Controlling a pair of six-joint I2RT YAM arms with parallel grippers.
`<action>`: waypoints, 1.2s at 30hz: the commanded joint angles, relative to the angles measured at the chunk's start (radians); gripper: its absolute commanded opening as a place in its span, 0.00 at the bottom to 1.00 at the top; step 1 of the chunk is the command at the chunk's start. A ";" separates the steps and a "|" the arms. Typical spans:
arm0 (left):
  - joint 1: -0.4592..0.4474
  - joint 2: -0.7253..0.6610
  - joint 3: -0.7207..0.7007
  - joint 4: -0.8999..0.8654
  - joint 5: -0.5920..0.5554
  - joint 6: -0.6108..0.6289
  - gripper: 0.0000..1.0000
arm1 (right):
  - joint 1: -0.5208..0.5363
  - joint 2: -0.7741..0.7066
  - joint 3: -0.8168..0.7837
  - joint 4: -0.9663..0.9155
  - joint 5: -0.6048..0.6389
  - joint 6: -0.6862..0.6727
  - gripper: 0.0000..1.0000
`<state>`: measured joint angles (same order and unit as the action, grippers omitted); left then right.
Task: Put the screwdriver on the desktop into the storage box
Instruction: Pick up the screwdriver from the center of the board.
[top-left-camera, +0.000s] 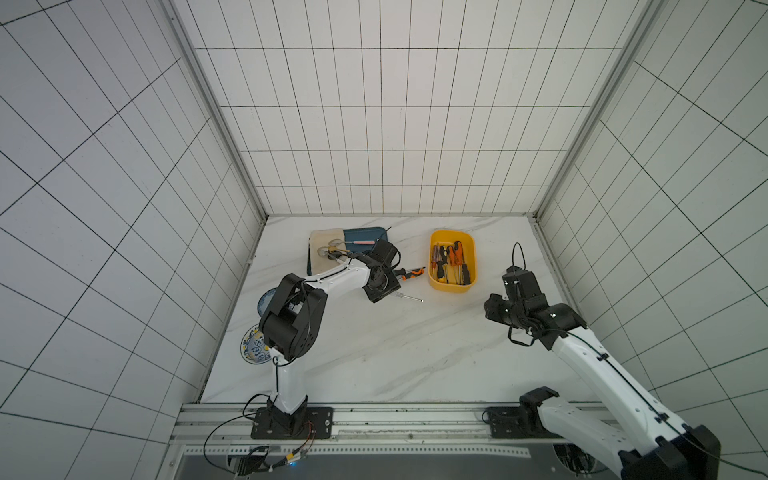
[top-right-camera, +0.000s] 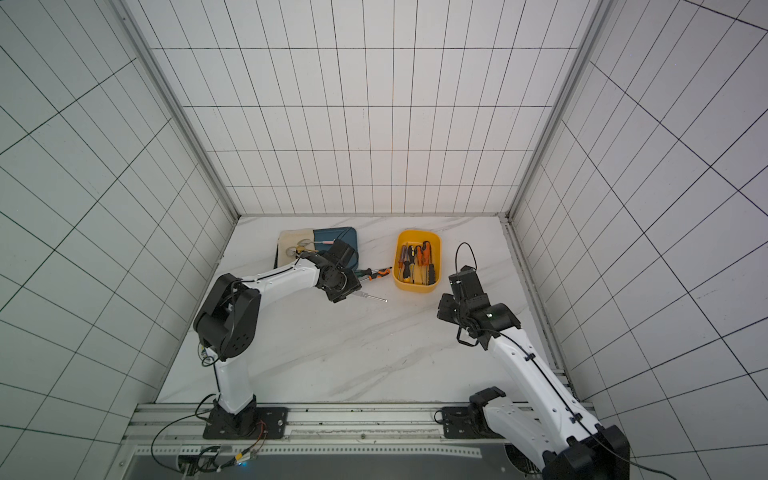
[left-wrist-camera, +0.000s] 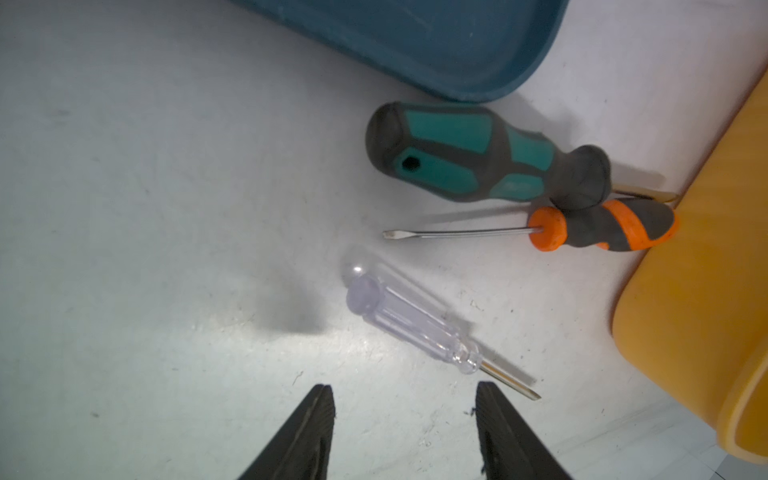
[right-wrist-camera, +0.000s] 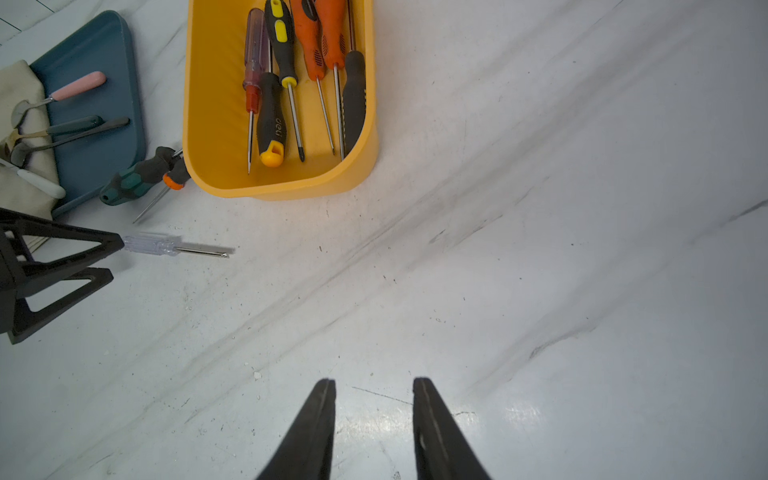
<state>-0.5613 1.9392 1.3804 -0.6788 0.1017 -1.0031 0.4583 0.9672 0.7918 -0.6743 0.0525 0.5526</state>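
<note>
My left gripper comes down next so its open fingers straddle the clear screwdriver's handle (top-right-camera: 361, 294) (left-wrist-camera: 416, 329), then closes on it, since that handle lies below the fingers.
Three screwdrivers lie on the white marble desktop (top-left-camera: 374, 353): a clear-handled one (left-wrist-camera: 415, 320) (top-left-camera: 409, 297), a teal-and-grey one (left-wrist-camera: 478, 153) and an orange-and-grey one (left-wrist-camera: 602, 226), the last two crossing beside the storage box. The yellow storage box (top-left-camera: 432, 266) (right-wrist-camera: 216, 104) holds several screwdrivers. My left gripper (left-wrist-camera: 405, 392) hangs open just above the desktop, with the clear screwdriver lying just ahead of its fingertips and its metal tip near one finger. My right gripper (right-wrist-camera: 374, 386) hovers over bare desktop nearer the front, jaws slightly open, nothing between them.
A dark blue tray (top-left-camera: 365, 239) with a cloth and spoons sits behind the left arm, close to the teal screwdriver. Two patterned plates (top-left-camera: 255, 345) lie at the desktop's left edge. Tiled walls close in three sides.
</note>
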 joint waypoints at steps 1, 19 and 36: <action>0.011 0.038 0.043 -0.021 0.010 -0.020 0.58 | 0.005 -0.019 -0.036 0.005 0.015 0.012 0.35; 0.021 0.187 0.180 -0.133 0.063 -0.060 0.56 | 0.005 -0.026 -0.057 0.025 0.036 0.027 0.35; 0.026 0.180 0.135 -0.126 0.136 -0.048 0.27 | 0.003 -0.050 -0.077 0.039 0.060 0.049 0.35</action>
<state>-0.5365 2.1109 1.5429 -0.8043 0.2192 -1.0561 0.4583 0.9306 0.7437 -0.6445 0.0879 0.5850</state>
